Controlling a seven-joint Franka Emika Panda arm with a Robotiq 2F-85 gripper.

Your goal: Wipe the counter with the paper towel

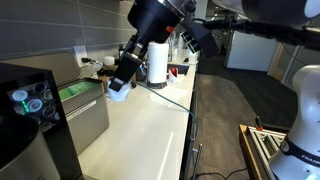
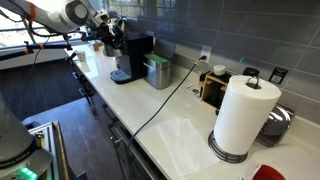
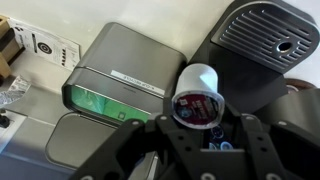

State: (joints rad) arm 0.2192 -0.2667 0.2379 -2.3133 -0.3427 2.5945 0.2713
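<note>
I should next move the cup [image 1: 118, 90] in my gripper past the lit panel and over the coffee machine's dark round top [image 1: 14, 130] to let it go. The cup is still hanging beside the grey bin.
My gripper [image 3: 198, 118] is shut on a small white cup with a dark foil top [image 3: 197, 92], held between both fingers. In both exterior views the gripper [image 1: 118, 88] [image 2: 108, 38] hangs above the off-white counter [image 1: 140, 130] [image 2: 150, 112], at the end with the coffee machine [image 2: 130, 58]. The cup [image 1: 118, 90] shows at the fingertips. Below it in the wrist view is a grey metal bin [image 3: 120, 80] with green contents. A thin pale sheet that looks like the paper towel [image 2: 185, 140] lies flat on the counter in front of the roll, far from the gripper.
A tall white paper roll [image 2: 243, 115] [image 1: 157, 60] stands upright on the counter. A small wooden rack [image 2: 213, 85] with clutter sits by the wall. A dark cable [image 2: 160, 105] crosses the counter. The black coffee machine stands beside the bin [image 1: 85, 105].
</note>
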